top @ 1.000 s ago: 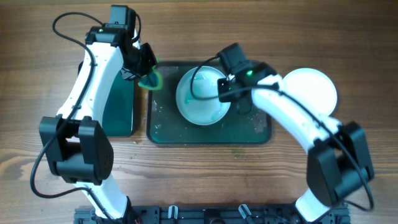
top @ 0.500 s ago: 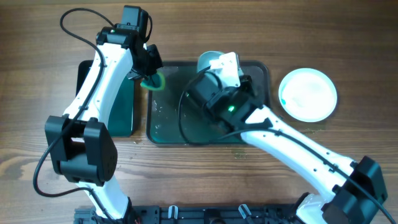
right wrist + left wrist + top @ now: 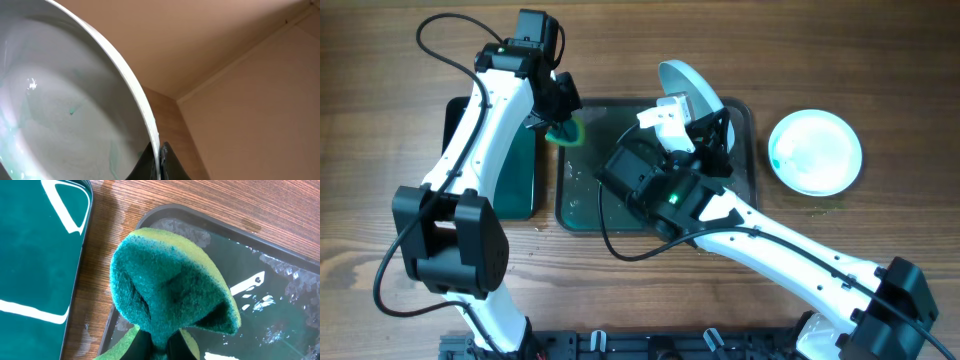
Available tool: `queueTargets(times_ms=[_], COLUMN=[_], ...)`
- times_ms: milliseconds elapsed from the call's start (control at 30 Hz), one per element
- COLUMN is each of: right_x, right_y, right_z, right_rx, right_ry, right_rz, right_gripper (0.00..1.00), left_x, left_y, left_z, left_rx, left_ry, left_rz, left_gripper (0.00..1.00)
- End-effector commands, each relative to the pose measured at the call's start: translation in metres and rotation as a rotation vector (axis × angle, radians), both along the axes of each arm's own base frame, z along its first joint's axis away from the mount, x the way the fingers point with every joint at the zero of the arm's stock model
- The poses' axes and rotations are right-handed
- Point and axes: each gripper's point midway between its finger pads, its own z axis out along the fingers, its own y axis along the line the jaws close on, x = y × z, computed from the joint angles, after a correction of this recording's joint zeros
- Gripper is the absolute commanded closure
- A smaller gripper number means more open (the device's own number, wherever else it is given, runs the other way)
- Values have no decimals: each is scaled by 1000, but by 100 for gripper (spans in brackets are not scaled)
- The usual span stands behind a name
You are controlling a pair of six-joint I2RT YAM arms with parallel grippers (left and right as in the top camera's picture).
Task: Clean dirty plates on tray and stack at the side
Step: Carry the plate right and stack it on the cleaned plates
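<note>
The robot's right gripper needs to move past the dark tray [image 3: 582, 205], lower its plate flat onto the second plate [image 3: 815, 152] and then let go of it, because that second one already lies at the side.
My right gripper [image 3: 692, 122] is shut on the rim of a white plate [image 3: 688, 90] and holds it tilted on edge above the dark tray [image 3: 582, 205]. In the right wrist view the plate [image 3: 65, 110] shows faint green smears, with my fingers [image 3: 160, 160] clamped on its rim. My left gripper [image 3: 558, 122] is shut on a green sponge [image 3: 566, 130] over the tray's far left corner. The sponge [image 3: 170, 287] fills the left wrist view above the wet tray [image 3: 270, 305]. A second plate [image 3: 815, 152] with a green smear lies on the table at the right. The third plate is out of view.
A smaller, deeper bright-green tray [image 3: 510, 170] stands left of the dark tray, partly under my left arm; it also shows in the left wrist view [image 3: 35, 255]. My right arm crosses the dark tray's front right part. Water droplets lie on the tray floor.
My right arm swung over the tray and lifted the plate off it, tipping it from flat to on edge. My left gripper with the sponge has barely moved.
</note>
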Motion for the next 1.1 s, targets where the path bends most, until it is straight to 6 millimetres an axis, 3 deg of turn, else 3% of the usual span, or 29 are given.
queueTargets(times_ms=[0,133,233,367,533,633,767,867,933,1067], right_x=[0,9,13,24,40,41,25,7,-1,-6], right_y=[-1,6,3,-17,-82,-136,-215,-261,-279,-292], right_z=[-1,-59,-91,-108,-113,-121,-142,-162,-175,-196], right_rx=[61,281,481,793,1094,1229,1281,1253,1254,1264], right_ry=[28,318,500,667,705,665,576,513,482,433], right_rz=[17,90,106,122,39,-81,-302,-462,-516,-537], right_gripper=[96,96,96,96,96,96,96,96,96,96], left_x=[1,-1,-4,-5,-5,-6,-6,-6,-5,-5], left_y=[3,3,3,4,4,4,4,4,4,8], left_z=[1,0,-1,-1,-1,-1,-1,-1,-1,-1], left_rx=[10,12,15,16,16,16,17,16,16,39], left_ry=[-5,3,15,22,22,24,25,23,22,18], left_rz=[20,20,20,20,20,20,20,20,20,26], left_gripper=[96,96,96,96,96,96,96,96,96,96])
